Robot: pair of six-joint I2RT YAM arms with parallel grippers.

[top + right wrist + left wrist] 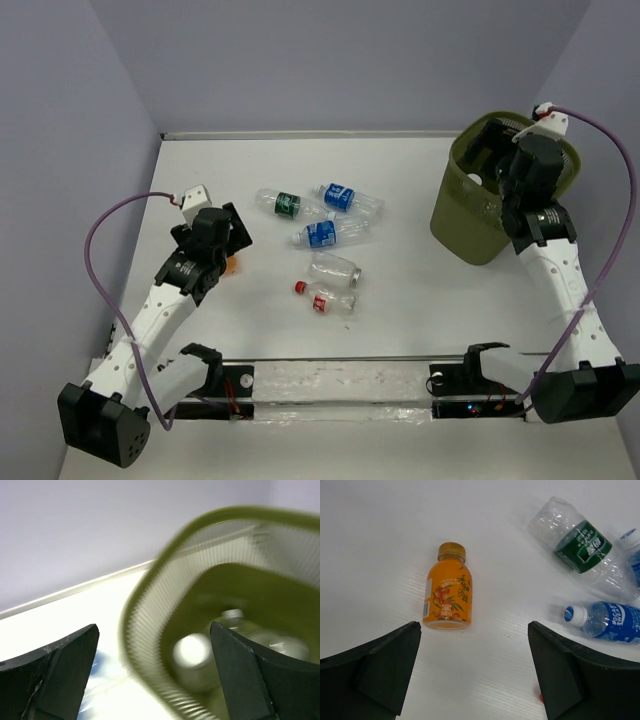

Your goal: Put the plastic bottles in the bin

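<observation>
The orange bottle is clear of the other bottles. My open left gripper will next move down onto the orange bottle's labelled body (231, 265) (448, 599), with one finger along each side.
Several plastic bottles lie at the table's middle: a green-label bottle (286, 203) (576, 539), two blue-label bottles (343, 197) (324, 233) (607, 621), a clear one (335, 268) and a red-capped one (325, 299). An orange bottle (447, 592) (232, 265) lies just ahead of my left gripper (475, 680) (228, 250), which is open and empty above the table. My right gripper (155, 675) (492, 152) hangs open over the olive-green bin (465, 215) (145, 630). A white-capped bottle (196, 655) lies inside the bin, blurred.
The bin stands at the table's back right, close to the right wall. A clear bar (340, 380) with black brackets runs along the near edge between the arm bases. Grey walls enclose the table.
</observation>
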